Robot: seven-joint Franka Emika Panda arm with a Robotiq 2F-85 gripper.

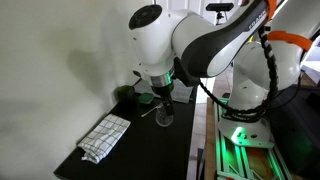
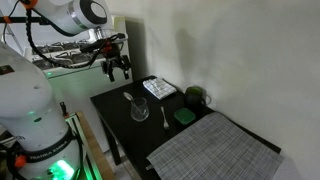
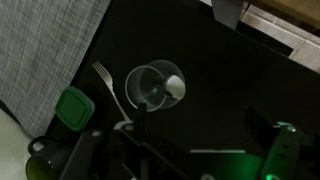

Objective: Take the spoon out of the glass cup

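My gripper is open and should go down toward the cup and close its fingers around the spoon's pale end (image 2: 128, 97) (image 3: 175, 86), as it sticks out over the cup's rim.
The glass cup (image 2: 140, 111) stands upright on the black table (image 2: 120, 135), with the spoon (image 2: 129, 99) leaning in it and its end sticking out over the rim. In the wrist view the cup (image 3: 150, 86) is seen from above, with the spoon's pale end (image 3: 176, 87) at its rim. The cup also shows in an exterior view (image 1: 165, 118). My gripper (image 2: 115, 68) hangs open and empty well above the table, up from the cup. Its fingers (image 3: 205, 140) frame the bottom of the wrist view, and it also shows in an exterior view (image 1: 164, 100).
A fork (image 2: 165, 119) lies beside the cup. A small green object (image 2: 184, 117), a dark round object (image 2: 196, 96), a checked cloth (image 2: 160, 88) and a grey placemat (image 2: 215, 150) are on the table. A wall runs behind.
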